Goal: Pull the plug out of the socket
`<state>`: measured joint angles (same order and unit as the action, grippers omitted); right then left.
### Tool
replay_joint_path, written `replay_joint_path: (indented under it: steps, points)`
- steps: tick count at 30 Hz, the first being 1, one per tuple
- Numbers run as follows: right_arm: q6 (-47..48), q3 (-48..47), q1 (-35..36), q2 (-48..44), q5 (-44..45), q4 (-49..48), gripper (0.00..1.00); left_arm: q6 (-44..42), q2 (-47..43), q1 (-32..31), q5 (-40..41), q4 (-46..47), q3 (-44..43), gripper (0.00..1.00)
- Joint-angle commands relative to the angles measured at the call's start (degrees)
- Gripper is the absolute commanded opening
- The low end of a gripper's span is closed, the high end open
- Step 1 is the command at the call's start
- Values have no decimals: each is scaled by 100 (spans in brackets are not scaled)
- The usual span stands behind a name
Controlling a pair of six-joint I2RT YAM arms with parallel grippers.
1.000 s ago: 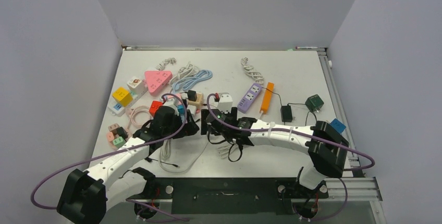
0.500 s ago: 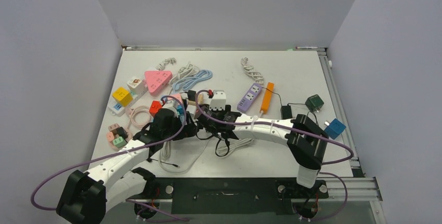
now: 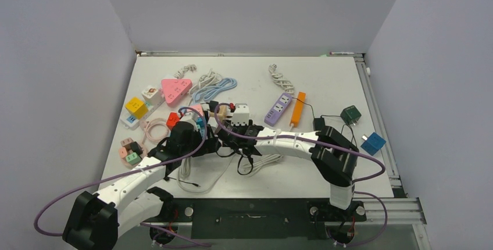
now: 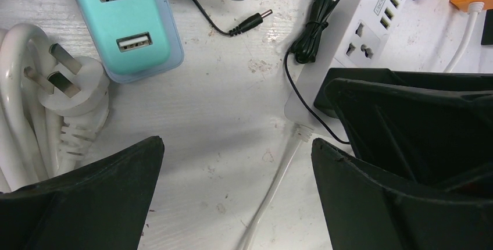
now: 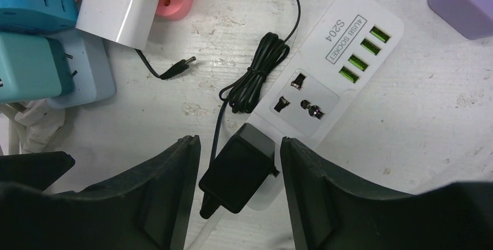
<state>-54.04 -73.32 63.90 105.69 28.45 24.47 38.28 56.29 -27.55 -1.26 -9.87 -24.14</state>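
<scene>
My left gripper moves outward and to the right in the top view onto the socket strip's free USB end next, since my right gripper straddles the plug.
A black plug (image 5: pixel 238 168) sits in the near end of a white socket strip (image 5: pixel 349 46) marked with USB ports. My right gripper (image 5: pixel 239 145) straddles the plug, one finger on each side. The right finger is almost at the plug's corner, while a narrow gap shows on the left. In the top view the right gripper (image 3: pixel 229 135) covers the plug. My left gripper (image 4: pixel 236 145) stands wide open just left of it, over the strip's thin white cable (image 4: pixel 279 180) and holding nothing. The same strip (image 4: pixel 372 23) shows at the upper right of the left wrist view.
A teal USB charger (image 4: pixel 131 23) and a white plug with its cord (image 4: pixel 70 87) lie close on the left. A bundled black cable (image 5: pixel 256 75) rests beside the strip. Further back are a purple strip (image 3: pixel 279 107), an orange strip (image 3: pixel 297 109) and a pink triangular socket (image 3: pixel 175 89).
My right arm has moved down and slightly left over the white strip, and its jaws have narrowed round the black plug. The left arm has barely moved.
</scene>
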Motion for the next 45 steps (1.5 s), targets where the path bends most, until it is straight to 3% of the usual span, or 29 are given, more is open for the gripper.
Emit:
replay_joint_path:
  steps: [1,5,9,14,19,28,45]
  points:
    - [-48,-222,53,93,-7,-91,52,-87,-114,52,80,161,-95,96]
    - [17,-276,51,166,27,-46,43,-86,-119,58,77,113,-128,96]
    - [186,-274,48,165,72,-75,22,-87,-114,66,69,78,-189,96]
    - [965,-158,52,79,-15,-271,6,-108,-59,82,-54,14,-328,96]
    - [2002,380,46,-186,-369,-753,5,-25,65,99,-365,80,-502,97]
    - [2991,2173,-17,-1624,-1352,-2707,5,359,608,161,-1003,782,-636,97]
    - [2989,3639,-205,-2748,-2113,-4534,5,869,1546,162,-1706,2220,-673,95]
